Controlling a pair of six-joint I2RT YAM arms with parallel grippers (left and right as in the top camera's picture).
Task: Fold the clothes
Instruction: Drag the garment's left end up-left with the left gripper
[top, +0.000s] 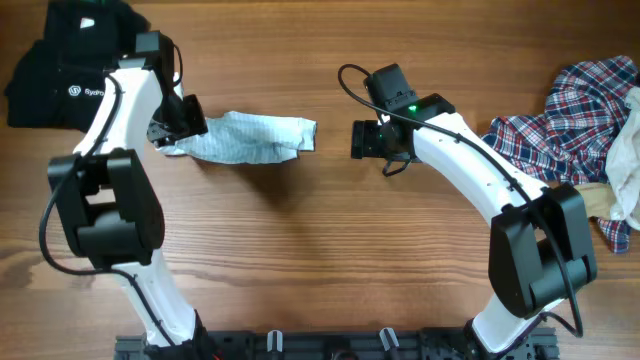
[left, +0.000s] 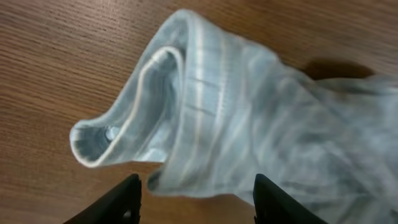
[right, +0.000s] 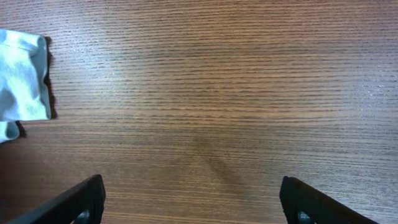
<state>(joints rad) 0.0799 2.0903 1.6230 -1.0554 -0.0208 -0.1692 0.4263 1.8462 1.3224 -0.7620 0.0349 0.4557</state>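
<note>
The garment's near edge (top: 184, 152) (left: 194, 184) lies below my left gripper, between its open fingers, so the gripper should move down onto that striped fold next and close.
The pale-blue, finely striped garment (top: 252, 138) lies bunched in a short strip on the wooden table. In the left wrist view its rolled hem opening (left: 124, 127) faces me. My left gripper (top: 182, 128) hovers at its left end, partly closed and closing, with the cloth's near edge just beyond the fingertips (left: 127, 198) and nothing pinched. My right gripper (top: 357, 140) sits a little to the right of the garment's right end, apart from it. It is wide open (right: 193, 202) over bare wood, and the garment's end (right: 22, 81) shows at the left edge of its view.
Black logo garments (top: 70, 60) are piled at the back left, behind the left arm. A red-blue-white plaid shirt (top: 570, 120) lies heaped at the right edge, with a pale piece (top: 628, 150) and a beige piece (top: 608, 215) beside it.
</note>
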